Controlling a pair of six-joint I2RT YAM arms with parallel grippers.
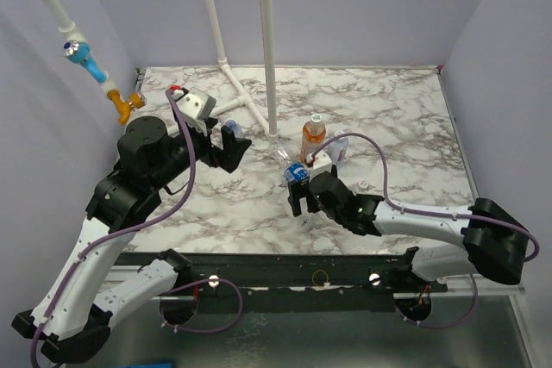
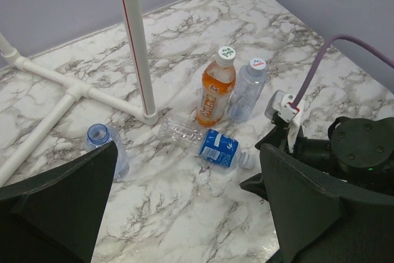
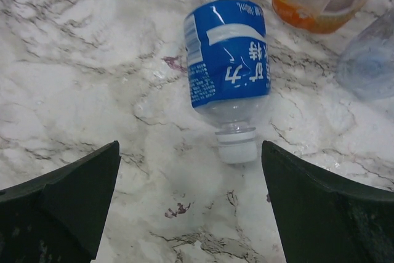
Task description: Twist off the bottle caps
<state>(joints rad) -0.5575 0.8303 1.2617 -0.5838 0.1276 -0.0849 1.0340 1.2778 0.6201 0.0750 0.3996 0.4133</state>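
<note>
The lying clear bottle's white cap points between my right gripper's open fingers, so they should lower around it next.
A clear bottle with a blue label [image 3: 228, 60] lies on its side, its white cap [image 3: 237, 148] pointing at my right gripper [image 3: 191, 207]. That gripper is open, and the cap sits just ahead of its fingers, nearer the right one. An orange bottle [image 2: 215, 90] and a clear bottle [image 2: 247, 90] stand upright behind it, each with a white cap [image 2: 225, 55] [image 2: 257, 64]. Another clear bottle [image 2: 101, 137] stands with no cap by the left finger of my left gripper [image 2: 188, 214], which hangs open and holds nothing. From above, the left gripper [image 1: 228, 151] is raised well off to the left, and only the right gripper [image 1: 299, 202] is at the lying bottle [image 1: 297, 171].
A white pipe frame [image 2: 136, 41] rises from the marble table [image 2: 184, 214] just behind the bottles, with its feet spreading left. The right arm [image 2: 357, 152] fills the right side of the left wrist view. Purple walls close the table's far and side edges.
</note>
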